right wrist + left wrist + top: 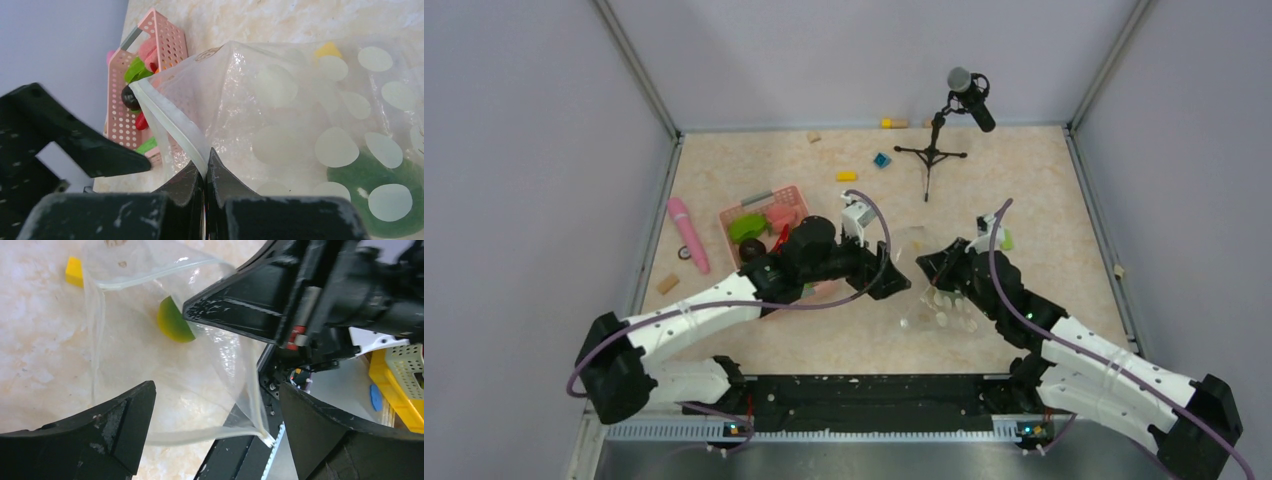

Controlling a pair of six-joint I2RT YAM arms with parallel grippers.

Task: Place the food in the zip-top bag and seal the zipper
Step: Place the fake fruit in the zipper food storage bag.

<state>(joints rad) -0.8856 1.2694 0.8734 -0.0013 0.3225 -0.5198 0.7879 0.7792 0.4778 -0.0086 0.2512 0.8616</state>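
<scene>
Food still lies in the pink basket. My left gripper needs to move off the bag's opening next, to the left in the top view and down into the basket.
The clear dotted zip-top bag lies between my two grippers at mid-table. My right gripper is shut on the whitish zipper and holds the mouth edge up. My left gripper is open, with its jaws on either side of the bag's mouth and the zipper between them, not pinched. A yellow-green fruit shows through the bag. I cannot tell if it is inside. More food, a green pepper, a dark fruit and a red piece, sits in the pink basket.
A pink stick lies left of the basket. A microphone stand stands at the back. A yellow block and a blue block lie behind the bag. Grey walls close the table in on three sides.
</scene>
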